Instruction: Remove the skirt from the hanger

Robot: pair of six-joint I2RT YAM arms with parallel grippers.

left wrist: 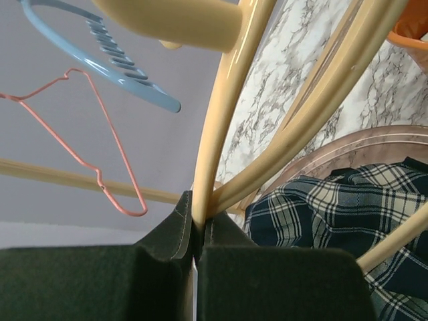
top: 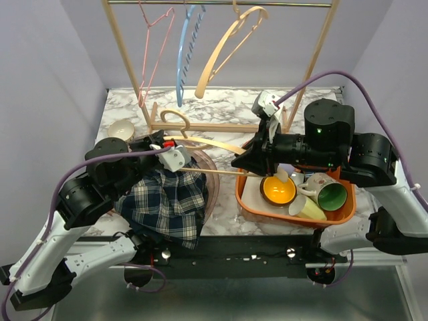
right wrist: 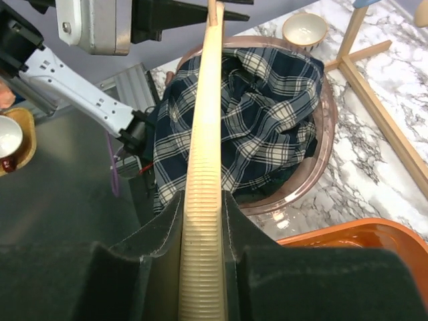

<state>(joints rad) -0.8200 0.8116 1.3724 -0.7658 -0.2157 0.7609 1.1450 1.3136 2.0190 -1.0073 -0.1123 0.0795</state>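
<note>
My right gripper will swing up and outward to hang and release the skirtless hanger on the rack rail's bare stretch (top: 294,4), which lies outward of and above it.
A cream wooden hanger (top: 200,142) is held level between both arms above the table. My left gripper (top: 159,142) is shut on its left end (left wrist: 200,212). My right gripper (top: 239,162) is shut on its ribbed shoulder (right wrist: 202,221). The navy plaid skirt (top: 164,200) lies crumpled below the hanger in a clear pinkish bowl (top: 212,180), draping over its near rim. It also shows in the right wrist view (right wrist: 247,114) and the left wrist view (left wrist: 348,207). The skirt looks off the hanger's bar.
An orange tray (top: 338,215) with cups and a yellow bowl (top: 278,190) sits on the right. A wooden rack (top: 314,67) at the back carries pink (top: 155,53), blue (top: 187,50) and cream (top: 227,47) hangers. A small white bowl (top: 121,128) sits at left.
</note>
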